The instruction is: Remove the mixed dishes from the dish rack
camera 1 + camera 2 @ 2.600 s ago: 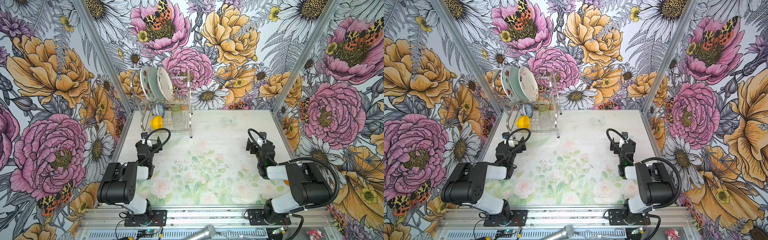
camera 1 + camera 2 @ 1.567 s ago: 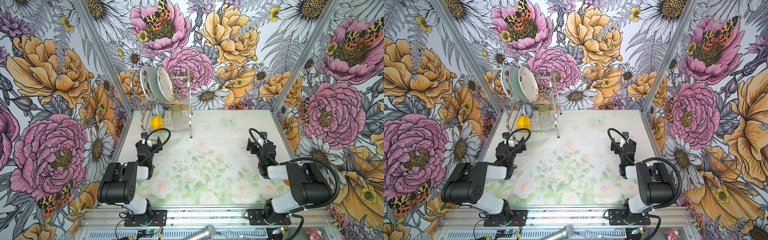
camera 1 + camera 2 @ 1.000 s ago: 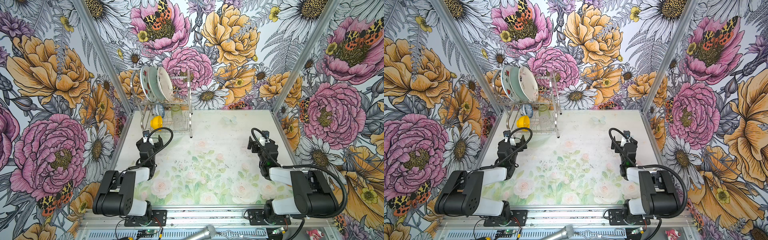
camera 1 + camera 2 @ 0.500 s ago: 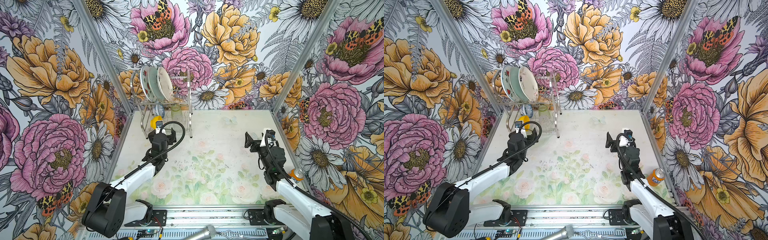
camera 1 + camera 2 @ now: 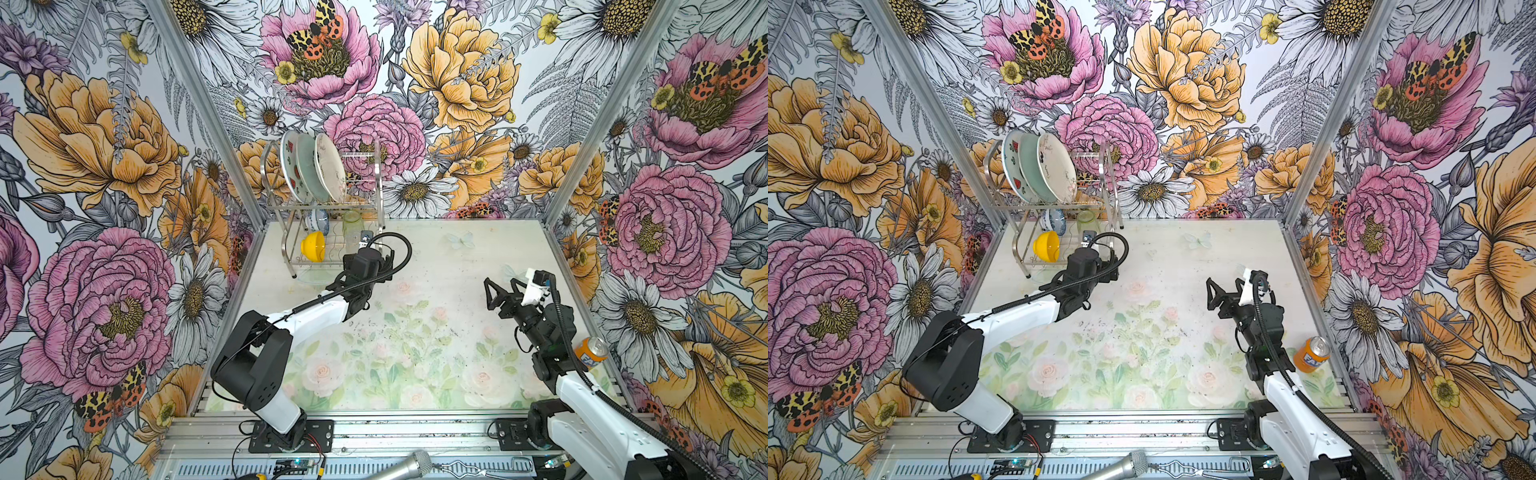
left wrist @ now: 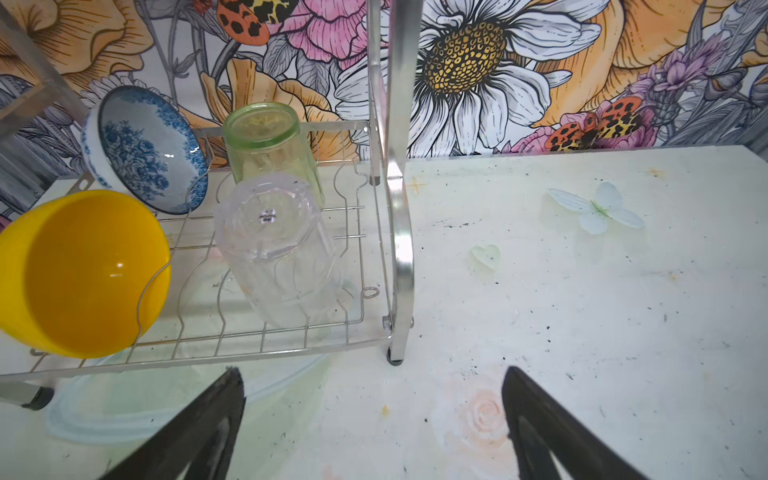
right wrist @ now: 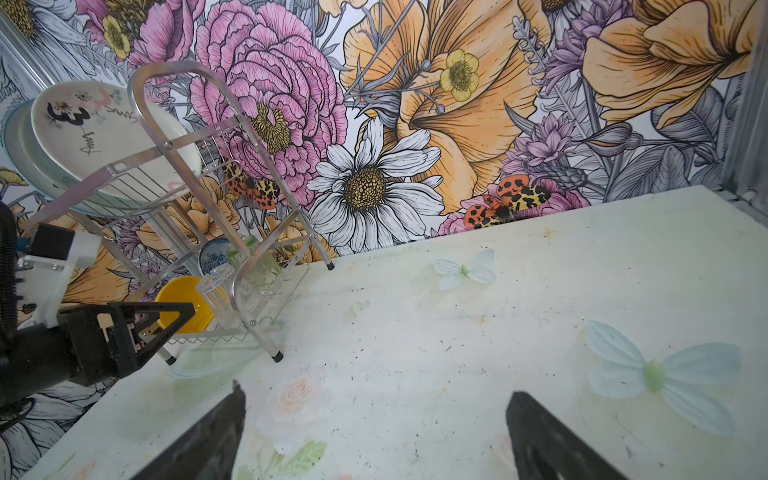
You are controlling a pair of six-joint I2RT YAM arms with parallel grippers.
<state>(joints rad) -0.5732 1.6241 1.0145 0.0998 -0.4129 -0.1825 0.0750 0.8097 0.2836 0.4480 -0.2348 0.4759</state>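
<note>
My left gripper moves outward around the bowed front leg of the rack's steel side frame next, since that leg stands straight ahead of its open fingers.
The dish rack (image 5: 377,183) stands at the back left in both top views. Its upper tier holds three upright plates: watermelon-print (image 5: 290,166), pale green (image 5: 306,166) and cream (image 5: 330,166). On the lower tier lie the yellow bowl (image 6: 83,270), the blue-and-white bowl (image 6: 141,149), the green tumbler (image 6: 266,141) and the clear glass (image 6: 278,249), both glasses upside down. My left gripper (image 6: 372,374) is open and empty, well above the table just in front of the rack's front right leg (image 6: 395,357). My right gripper (image 5: 500,286) hovers open and empty at mid right, facing the rack.
An orange soda can (image 5: 590,351) stands by the right wall near the right arm. Flowered walls close in the back and both sides. A microphone (image 5: 399,467) lies on the front rail, outside the table.
Both arms have unfolded from the front edge and reached forward. The left gripper has travelled up to the rack's front. The right gripper has risen and turned, and the arm's unfolding has uncovered the soda can.
</note>
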